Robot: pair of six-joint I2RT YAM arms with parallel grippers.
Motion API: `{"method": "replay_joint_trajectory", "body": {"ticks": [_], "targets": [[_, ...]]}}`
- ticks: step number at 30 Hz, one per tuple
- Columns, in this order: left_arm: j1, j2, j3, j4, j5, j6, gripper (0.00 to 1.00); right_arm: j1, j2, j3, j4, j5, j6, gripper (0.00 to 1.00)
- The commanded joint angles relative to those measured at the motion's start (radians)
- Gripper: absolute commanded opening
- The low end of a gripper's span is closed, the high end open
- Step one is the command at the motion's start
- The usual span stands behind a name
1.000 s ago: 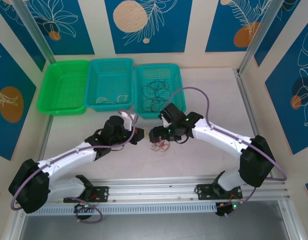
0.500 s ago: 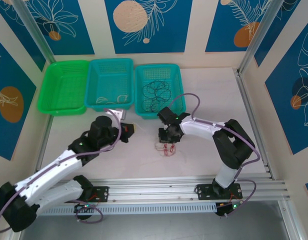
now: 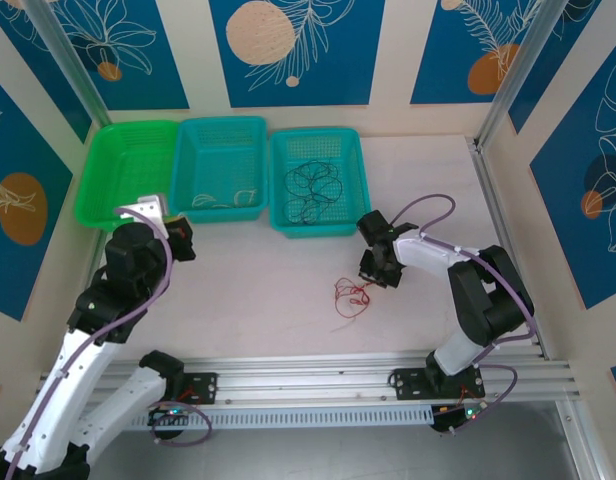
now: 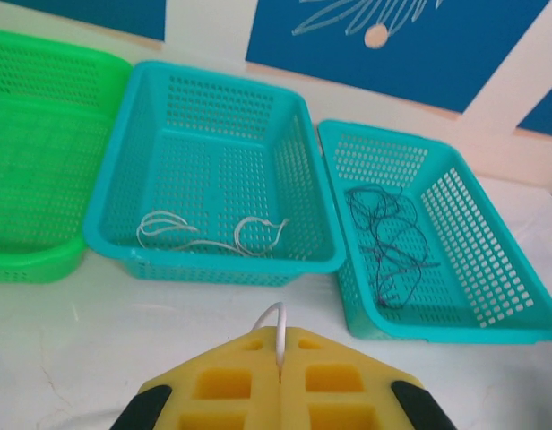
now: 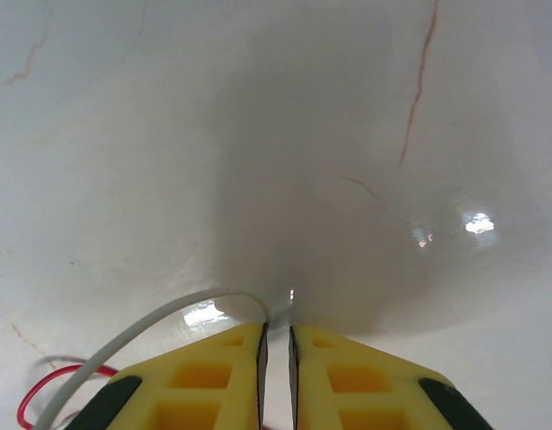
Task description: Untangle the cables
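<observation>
I will next move my left gripper outward past the basket's near rim and over the middle teal basket [image 3: 222, 160] [image 4: 213, 175] to let go of the white loop, since a white wire lies there.
My left gripper [image 3: 183, 243] hovers by the baskets, and in the left wrist view it [image 4: 280, 331] is shut on a small loop of white cable [image 4: 278, 313]. The red cable [image 3: 350, 296] lies in loose loops on the table. My right gripper [image 3: 371, 272] sits low just right of it. In the right wrist view its pads [image 5: 276, 327] stand a thin slit apart, a white cable [image 5: 150, 321] curves into that slit, and the red cable [image 5: 43, 394] lies at lower left. The black cable [image 3: 313, 185] lies in the right teal basket.
Three baskets line the far edge: a green one [image 3: 100, 215], a middle teal one [image 3: 220, 125] holding a white wire [image 4: 213, 237], and a right teal one [image 3: 318, 133]. Aluminium posts and a rail frame the table.
My left arm has swung back left, away from the tangle, still shut. My right gripper closed and shifted right, and the red cable now lies spread out on the table.
</observation>
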Motion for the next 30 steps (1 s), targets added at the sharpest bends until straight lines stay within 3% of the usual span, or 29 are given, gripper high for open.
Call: {"method": "replay_joint_trajectory", "body": {"ticks": [1, 4, 5, 7, 10, 19, 27, 30], "targets": [[0.011, 0.005, -0.031, 0.030, 0.105, -0.021, 0.00, -0.001, -0.038, -0.014, -0.002, -0.024, 0.015, 0.16], [0.013, 0.016, -0.007, 0.041, 0.117, -0.012, 0.00, 0.015, -0.088, 0.007, -0.015, -0.046, -0.014, 0.23], [0.015, 0.022, 0.009, 0.038, 0.110, 0.000, 0.00, 0.022, -0.112, 0.018, -0.031, -0.042, -0.018, 0.29], [0.019, 0.038, 0.044, 0.030, 0.094, 0.026, 0.00, 0.034, -0.168, 0.043, -0.062, -0.031, -0.024, 0.49], [0.029, 0.079, 0.102, 0.025, 0.086, 0.058, 0.00, 0.036, -0.269, 0.082, -0.098, -0.027, -0.035, 0.62], [0.064, 0.288, 0.338, 0.127, 0.145, 0.122, 0.00, 0.087, -0.509, 0.185, -0.082, -0.100, -0.084, 0.69], [0.142, 0.626, 0.752, 0.160, 0.261, 0.159, 0.00, 0.109, -0.602, 0.183, -0.075, -0.086, -0.053, 0.75], [0.183, 0.756, 0.835, 0.174, 0.265, 0.159, 0.00, 0.110, -0.619, 0.166, -0.056, -0.114, -0.052, 0.76]]}}
